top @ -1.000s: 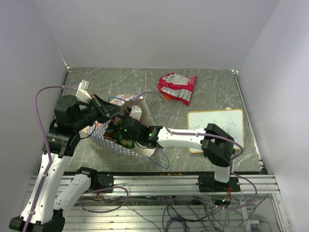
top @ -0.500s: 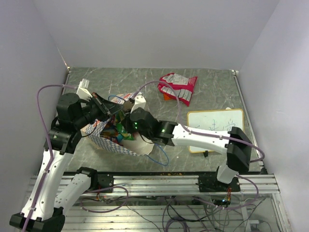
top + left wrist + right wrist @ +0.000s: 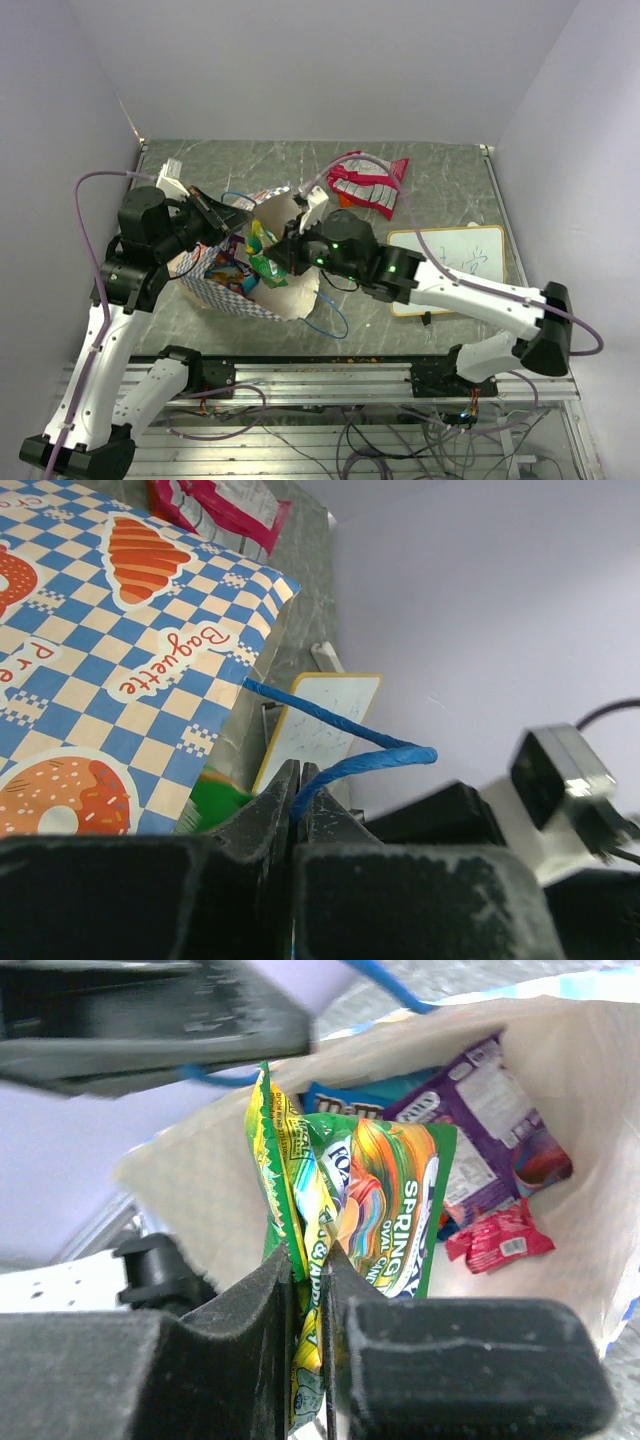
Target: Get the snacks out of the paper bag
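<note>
I will next swing the green-yellow packet in my right gripper outward, lower it onto the red-and-white packet (image 3: 368,182) and let go, because that one lies outward, already out of the bag (image 3: 232,290).
The paper bag (image 3: 232,290) leans open toward the right, its checkered side (image 3: 120,660) close to my left wrist. My left gripper (image 3: 232,228) (image 3: 297,770) is shut on the bag's blue string handle (image 3: 345,763) and holds the mouth up. At the bag's mouth my right gripper (image 3: 272,262) (image 3: 308,1255) is shut on a green-yellow snack packet (image 3: 258,255) (image 3: 385,1200). Deeper inside the bag lie a purple packet (image 3: 490,1120), a blue packet (image 3: 350,1095) and a small red one (image 3: 498,1240). Out on the table behind the bag rests a red-and-white packet (image 3: 368,182).
A white framed writing board (image 3: 450,265) lies flat to the right, under my right forearm. The bag's second blue handle (image 3: 335,325) trails on the table toward the near edge. Grey walls close in the left, back and right sides.
My right gripper closed on the green-yellow packet inside the bag and drew it back to the bag's mouth, the arm stretching out rightwards. The left gripper kept hold of the handle.
</note>
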You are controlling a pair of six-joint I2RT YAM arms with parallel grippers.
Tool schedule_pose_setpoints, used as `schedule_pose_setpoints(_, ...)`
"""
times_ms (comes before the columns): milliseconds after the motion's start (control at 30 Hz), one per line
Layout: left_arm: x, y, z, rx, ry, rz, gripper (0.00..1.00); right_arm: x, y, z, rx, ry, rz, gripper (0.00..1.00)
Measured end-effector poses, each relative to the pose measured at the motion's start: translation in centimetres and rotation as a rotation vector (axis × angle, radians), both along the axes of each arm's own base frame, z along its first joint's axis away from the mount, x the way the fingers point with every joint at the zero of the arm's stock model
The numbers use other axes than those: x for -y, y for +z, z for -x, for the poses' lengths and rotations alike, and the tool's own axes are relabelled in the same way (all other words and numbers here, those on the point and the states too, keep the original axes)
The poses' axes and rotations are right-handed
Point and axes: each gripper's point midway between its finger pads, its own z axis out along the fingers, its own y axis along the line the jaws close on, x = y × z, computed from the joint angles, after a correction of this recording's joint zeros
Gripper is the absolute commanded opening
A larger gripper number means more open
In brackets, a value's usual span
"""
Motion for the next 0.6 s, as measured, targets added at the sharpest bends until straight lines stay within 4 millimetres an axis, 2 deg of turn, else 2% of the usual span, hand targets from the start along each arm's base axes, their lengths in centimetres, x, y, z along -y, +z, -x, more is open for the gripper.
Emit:
schedule_pose_setpoints(167,-0.6,0.3,-0.8,0.0,0.03,-0.056,0.07,1.8,3.7,2.5,0.051,0.11,-0.067,0.0)
schedule_pose_setpoints(333,-1.2,0.6,-1.7,0.022,0.051,-0.131,0.07,4.2,5.9,3.2,0.12,0.128,-0.042,0.0)
schedule_pose_setpoints(433,-1.4,1.0,-2.6,0.03,0.051,-0.18,0.07,5.7,7.9,2.2,0.177,0.067,-0.007,0.0)
schedule_pose_setpoints(600,-1.3,0.5,-3.3,0.024,0.042,-0.211,0.07,9.1,11.7,-1.3,0.293,-0.14,0.047,0.0)
